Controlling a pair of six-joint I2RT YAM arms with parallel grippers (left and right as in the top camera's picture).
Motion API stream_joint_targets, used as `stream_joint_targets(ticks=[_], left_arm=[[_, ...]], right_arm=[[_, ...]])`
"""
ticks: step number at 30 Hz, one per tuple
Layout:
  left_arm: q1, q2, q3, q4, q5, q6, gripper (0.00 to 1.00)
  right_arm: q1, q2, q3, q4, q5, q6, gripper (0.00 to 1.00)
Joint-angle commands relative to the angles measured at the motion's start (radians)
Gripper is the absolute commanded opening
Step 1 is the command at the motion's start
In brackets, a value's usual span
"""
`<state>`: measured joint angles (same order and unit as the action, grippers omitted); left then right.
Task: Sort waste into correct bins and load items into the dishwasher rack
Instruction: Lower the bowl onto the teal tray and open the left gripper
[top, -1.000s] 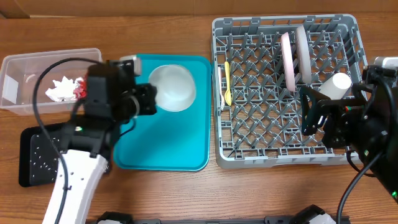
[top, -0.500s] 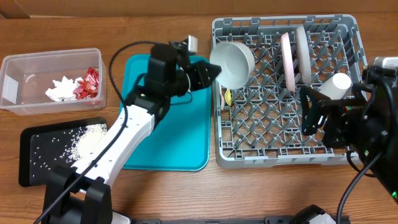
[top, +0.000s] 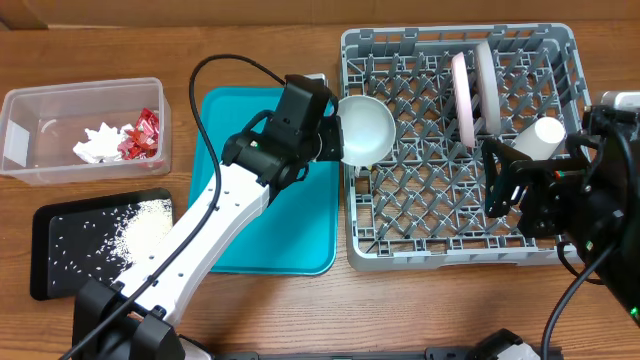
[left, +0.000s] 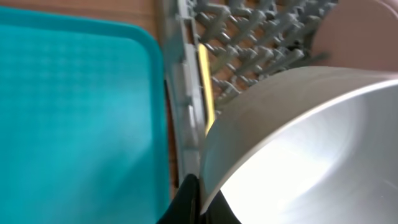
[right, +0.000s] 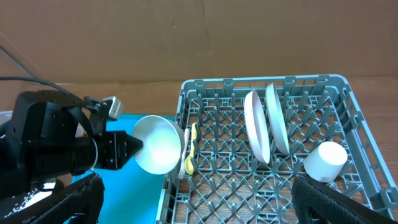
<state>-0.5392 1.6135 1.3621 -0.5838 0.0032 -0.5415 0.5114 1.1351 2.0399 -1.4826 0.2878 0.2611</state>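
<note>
My left gripper goes left in the overhead view over the teal tray's bare middle next. It lowers the bowl (top: 366, 128) and releases it, since the tray's middle lies below.
My left gripper (top: 338, 136) is shut on the rim of the pale bowl (top: 366, 128), which is tilted on its side over the left edge of the grey dishwasher rack (top: 455, 262). In the left wrist view the black fingertips (left: 191, 198) pinch the bowl's rim (left: 298, 143), with a yellow piece of cutlery (left: 205, 81) just behind. Two plates (top: 463, 95) stand upright in the rack and a white cup (top: 540, 135) lies at its right. My right gripper (top: 520, 200) hangs open over the rack's right side, holding nothing.
The teal tray (top: 260, 240) lies left of the rack. A clear tub (top: 30, 100) at far left holds a white napkin (top: 100, 143) and red wrappers (top: 140, 135). The black tray (top: 60, 225) holds white grains (top: 145, 230). Yellow and white cutlery (right: 188, 163) rest in the rack's left column.
The left arm has carried the bowl from the teal tray rightward to the rack's left edge and turned it on its side. The right arm has not moved.
</note>
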Motion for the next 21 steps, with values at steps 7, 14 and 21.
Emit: stream_joint_targets(ticks=[7,14,21], left_arm=[[-0.004,0.001,0.061,-0.258,-0.18,-0.069,0.04],[0.011,0.002,0.057,-0.463,-0.301,-0.136,0.04],[0.156,0.004,-0.092,-0.389,-0.168,-0.161,0.04]], right_arm=[[0.004,-0.004,0.002,0.005,0.007,0.0,1.0],[0.004,-0.004,0.002,0.005,0.007,0.0,1.0],[0.004,-0.004,0.002,0.006,0.007,0.0,1.0]])
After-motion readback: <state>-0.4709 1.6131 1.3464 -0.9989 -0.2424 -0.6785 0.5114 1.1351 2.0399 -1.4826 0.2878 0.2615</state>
